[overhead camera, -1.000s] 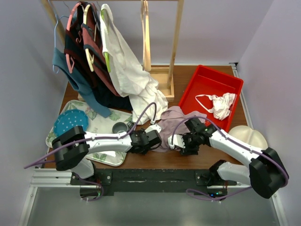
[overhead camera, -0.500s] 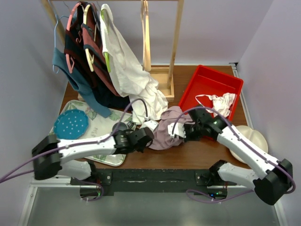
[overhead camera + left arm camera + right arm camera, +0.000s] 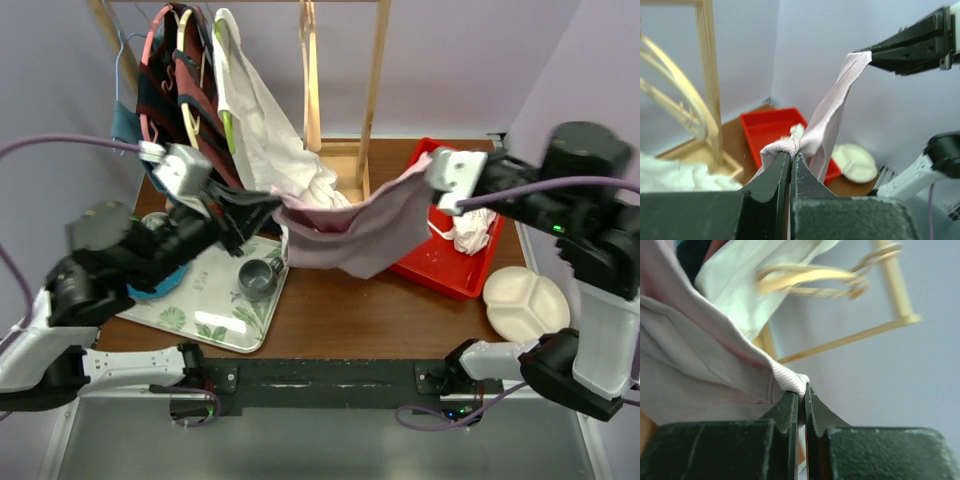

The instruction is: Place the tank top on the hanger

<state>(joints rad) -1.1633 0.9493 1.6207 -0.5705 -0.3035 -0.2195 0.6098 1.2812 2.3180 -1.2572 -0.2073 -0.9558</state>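
My right gripper will next move down and back to free the strap edge, because the bare tabletop [image 3: 386, 290] beside the red bin is below my gripper, closer to my base.
The mauve-pink tank top [image 3: 362, 226] hangs stretched in the air between my two grippers, well above the table. My left gripper [image 3: 275, 203] is shut on its left end [image 3: 790, 146]. My right gripper [image 3: 432, 160] is shut on its right end [image 3: 790, 380]. The pale wooden hanger [image 3: 311, 80] hangs on the rack rail just behind the top. It also shows in the left wrist view [image 3: 675, 95] and, blurred, in the right wrist view [image 3: 810, 276].
The rack [image 3: 375, 90] holds dark clothes on thin hangers [image 3: 185, 120] and a white shirt [image 3: 270, 150]. A red bin [image 3: 440, 180] with a small white garment [image 3: 470, 225] sits right. A patterned tray [image 3: 215, 310] with a grey cup [image 3: 257, 275] lies left. A cream plate [image 3: 525, 300] lies at the right edge.
Both arms have risen from the table, lifting the tank top off the surface and spreading it wide in the air in front of the rack.
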